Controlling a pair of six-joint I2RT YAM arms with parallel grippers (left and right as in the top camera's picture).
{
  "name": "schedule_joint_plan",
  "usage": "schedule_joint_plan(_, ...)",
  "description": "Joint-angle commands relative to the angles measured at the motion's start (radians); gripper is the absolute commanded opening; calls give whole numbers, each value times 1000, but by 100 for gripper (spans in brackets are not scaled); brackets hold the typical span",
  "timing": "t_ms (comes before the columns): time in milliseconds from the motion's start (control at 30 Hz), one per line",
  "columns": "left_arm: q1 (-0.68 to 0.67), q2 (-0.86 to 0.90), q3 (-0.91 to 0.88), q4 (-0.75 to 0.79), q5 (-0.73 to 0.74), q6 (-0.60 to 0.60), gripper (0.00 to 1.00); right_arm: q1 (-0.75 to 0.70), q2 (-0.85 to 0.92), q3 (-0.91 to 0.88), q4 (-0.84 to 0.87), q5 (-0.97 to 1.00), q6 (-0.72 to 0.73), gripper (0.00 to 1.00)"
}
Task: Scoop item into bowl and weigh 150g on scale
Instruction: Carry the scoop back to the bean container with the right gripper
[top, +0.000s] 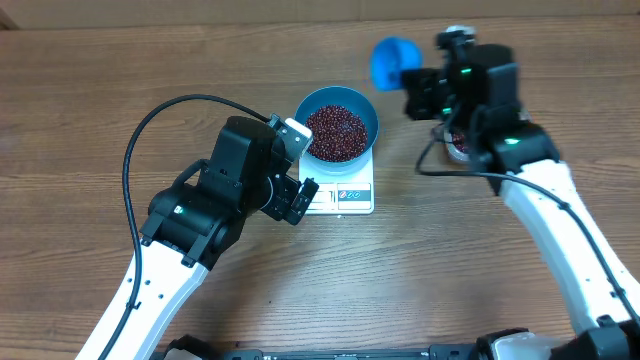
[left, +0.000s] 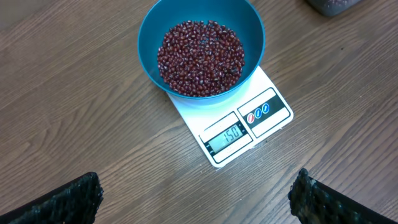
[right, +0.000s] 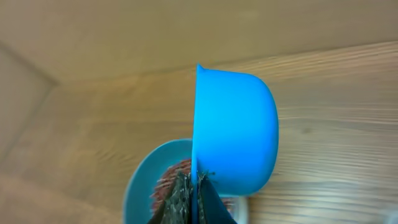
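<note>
The display shows the wanted weight, so the right gripper should next move away from the bowl (top: 368, 118) and down over the clear tub (top: 457, 147) and let go of the scoop's handle.
The blue bowl (top: 368, 118) stands on the white scale (top: 345, 195), holding a heap of dark red-brown beans (top: 336, 132). In the left wrist view the bowl (left: 249, 25), its beans (left: 200, 56) and the scale (left: 264, 115) lie ahead, and the display reads 150. My left gripper (top: 299, 166) is open at the scale's left edge, its fingers (left: 78, 196) wide apart over bare wood with nothing between them. My right gripper (top: 418, 82) hovers to the right of the bowl, shut on the handle of a small blue scoop (top: 393, 60). The scoop (right: 235, 127) is turned on its side off the bowl's back right edge.
A clear tub of beans (top: 458, 146) sits to the right of the scale, mostly hidden under my right arm; its corner shows in the left wrist view (left: 333, 5). A black cable (top: 150, 125) loops over the table at the left.
</note>
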Motion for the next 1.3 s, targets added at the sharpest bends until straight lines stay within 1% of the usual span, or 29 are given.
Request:
schedule_joint_plan(0,6,4,23,3,11,12,99,-92,-43,8,-36,11,4,4)
schedule_joint_plan(67,6,4,23,3,11,12,100,-164,-44,8,-97,31,3,4)
schedule_joint_plan(267,6,4,23,3,11,12,99,-272,-44,8,-251,98,-6,4)
schedule_joint_plan(367,6,4,23,3,11,12,99,-291,-44,8,-291,124,-112,4)
schedule_joint_plan(433,6,4,23,3,11,12,100,-291,-44,8,-307,159,-182,4)
schedule_joint_plan(600,6,4,23,3,11,12,100,-276,-44,8,-330,319,-331,4)
schedule_joint_plan(767,6,4,23,3,11,12,99,-236,-44,8,-351,483,-446,4)
schedule_joint_plan(967,6,4,23,3,11,12,100,-168,-44,8,-355,637,-533,4)
schedule_joint_plan(1067,6,4,22,3,11,12,100,-130,-44,8,-351,723,-541,4)
schedule_joint_plan(1267,6,4,23,3,11,12,100,-115,-44,8,-352,744,-540,4)
